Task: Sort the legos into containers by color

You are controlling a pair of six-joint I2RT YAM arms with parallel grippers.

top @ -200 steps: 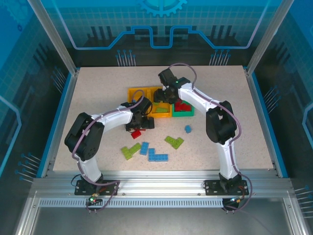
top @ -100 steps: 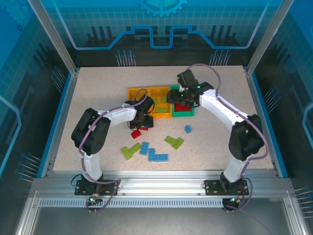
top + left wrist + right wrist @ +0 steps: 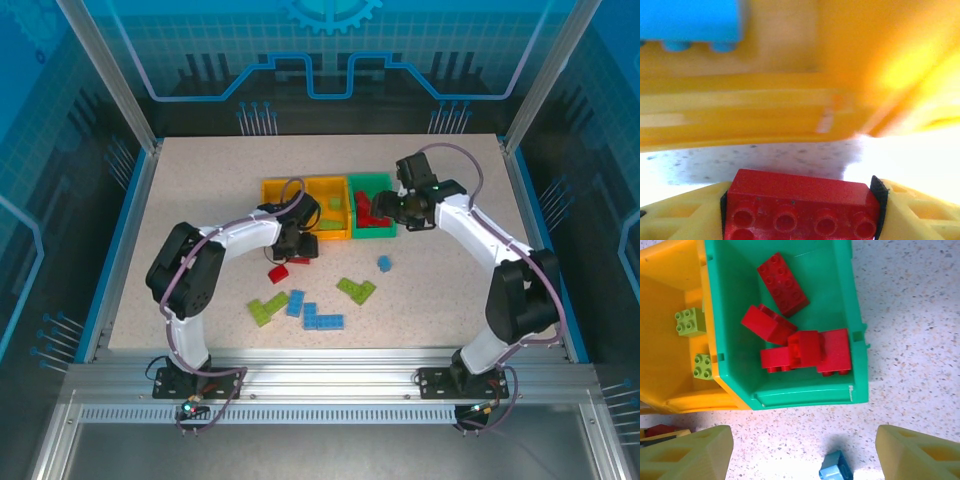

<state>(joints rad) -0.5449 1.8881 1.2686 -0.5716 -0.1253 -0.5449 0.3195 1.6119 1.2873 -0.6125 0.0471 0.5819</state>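
Note:
The left gripper should next lift outward and over the green bin (image 3: pixel 372 183) to let go of the red lego, because that bin is outward of the gripper, past the yellow ones.
The containers stand in a row: two orange-yellow bins (image 3: pixel 283 190) (image 3: pixel 327 233) and a green bin (image 3: pixel 372 183). My left gripper (image 3: pixel 297 245) is low at the front of the yellow bins, shut on a red lego (image 3: pixel 800 200) that touches both pads. My right gripper (image 3: pixel 388 210) hovers open over the front edge of the green bin (image 3: pixel 810 395), which holds several red legos (image 3: pixel 805 352). A small blue lego (image 3: pixel 836 467) lies on the table between its fingers. Lime legos (image 3: pixel 690 322) lie in the middle yellow bin, and a blue lego (image 3: pixel 690 22) lies in the left one.
Loose on the table in front lie a red lego (image 3: pixel 278 272), a lime L-shaped piece (image 3: pixel 268 307), blue bricks (image 3: pixel 295 303) (image 3: pixel 323 319), a lime piece (image 3: pixel 357 290) and the small blue one (image 3: pixel 384 263). A blue rim edges the table.
My right arm swung rightward from the middle bin to the green bin's front, jaws widening. My left jaws narrowed onto the red lego.

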